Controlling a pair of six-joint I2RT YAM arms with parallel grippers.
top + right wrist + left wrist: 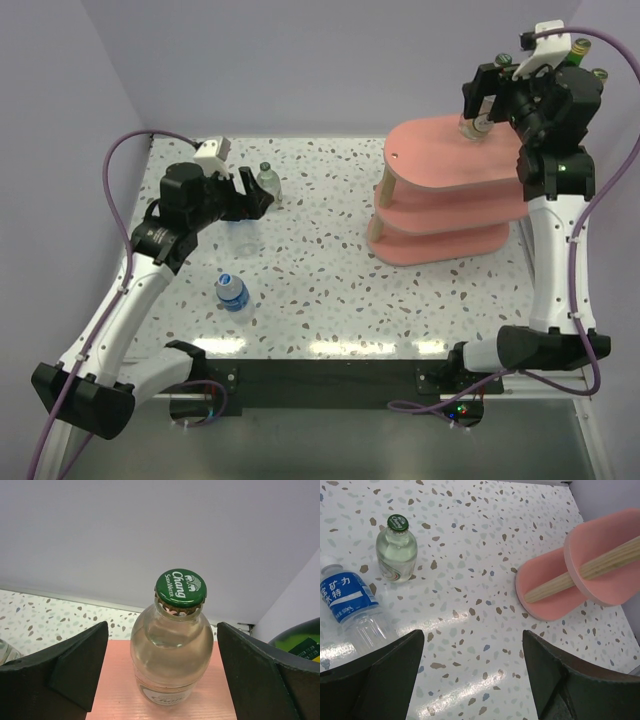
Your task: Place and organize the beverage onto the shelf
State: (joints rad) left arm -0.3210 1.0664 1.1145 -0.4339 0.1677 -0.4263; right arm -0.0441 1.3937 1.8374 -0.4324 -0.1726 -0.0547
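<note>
The green-capped bottle is upright. My left gripper will next move outward to the bottle, turn the fingers down and lower them around its capped neck [265, 170] [398, 527].
The pink three-tier shelf [450, 190] stands at the right; its edge shows in the left wrist view [600, 555]. A clear green-capped bottle [172, 640] stands upright on the top tier [468, 126]. My right gripper [478, 112] is open with a finger on each side of this bottle, not touching it [162, 645]. My left gripper [255, 190] is open and empty above the table [472, 640]. A second green-capped bottle [268, 183] stands just beyond it [396, 550]. A blue-labelled bottle [232, 292] stands nearer the front. Both show in the left wrist view [350, 605].
Dark green glass [300, 640] shows at the right edge of the right wrist view, and green bottle tops [577, 57] peek out behind the right arm. The speckled table [330, 260] ends at a lilac back wall.
</note>
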